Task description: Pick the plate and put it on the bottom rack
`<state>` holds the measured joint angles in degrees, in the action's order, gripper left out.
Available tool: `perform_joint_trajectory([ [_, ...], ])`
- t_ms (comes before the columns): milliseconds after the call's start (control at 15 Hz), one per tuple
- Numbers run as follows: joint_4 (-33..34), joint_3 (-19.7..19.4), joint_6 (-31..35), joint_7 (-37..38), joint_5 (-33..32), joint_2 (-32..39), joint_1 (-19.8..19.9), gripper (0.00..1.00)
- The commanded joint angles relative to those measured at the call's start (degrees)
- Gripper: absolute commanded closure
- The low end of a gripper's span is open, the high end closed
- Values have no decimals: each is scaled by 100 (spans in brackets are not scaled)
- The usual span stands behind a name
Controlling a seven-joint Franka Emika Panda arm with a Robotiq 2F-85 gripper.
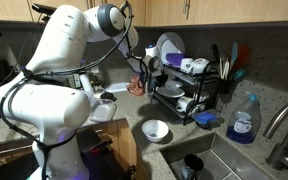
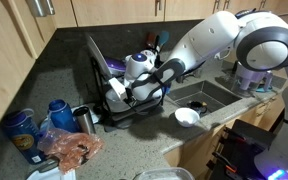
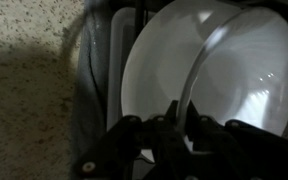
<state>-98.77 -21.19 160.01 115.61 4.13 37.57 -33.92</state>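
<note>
My gripper should lower slightly next, and then let go of the plate's rim, because the plate is still a little above its resting place on the bottom rack.
In the wrist view my gripper [image 3: 174, 120] is shut on the thin rim of the plate [image 3: 249, 70], a small white dish with a greyish inside, held on edge. A second round white dish [image 3: 149, 60] stands just behind it. In both exterior views the gripper [image 1: 150, 66] [image 2: 134, 92] is at the end of the black wire two-tier rack [image 1: 189, 100] [image 2: 109, 112]. The plate [image 2: 116, 94] sits level with the bottom rack there. I cannot tell whether it rests on the wires.
The large white plate [image 1: 167, 47] and cups stand on the upper tier. The deeper white bowl [image 1: 156, 129] [image 2: 187, 117] lies on the counter by the sink [image 1: 219, 160]. A blue soap bottle [image 1: 244, 120] stands beside the faucet. Blue cups and a bag [image 2: 69, 150] lie on the counter.
</note>
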Motion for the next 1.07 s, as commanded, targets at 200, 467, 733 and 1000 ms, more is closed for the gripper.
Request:
perform_joint_trajectory([
  [200,-115,149,221,829,-420,171,284,98],
  [467,-189,314,616,881,-375,175,413,98],
  [733,-281,514,967,753,-271,148,503,98],
  [1000,-278,665,1059,687,-231,207,529,98],
])
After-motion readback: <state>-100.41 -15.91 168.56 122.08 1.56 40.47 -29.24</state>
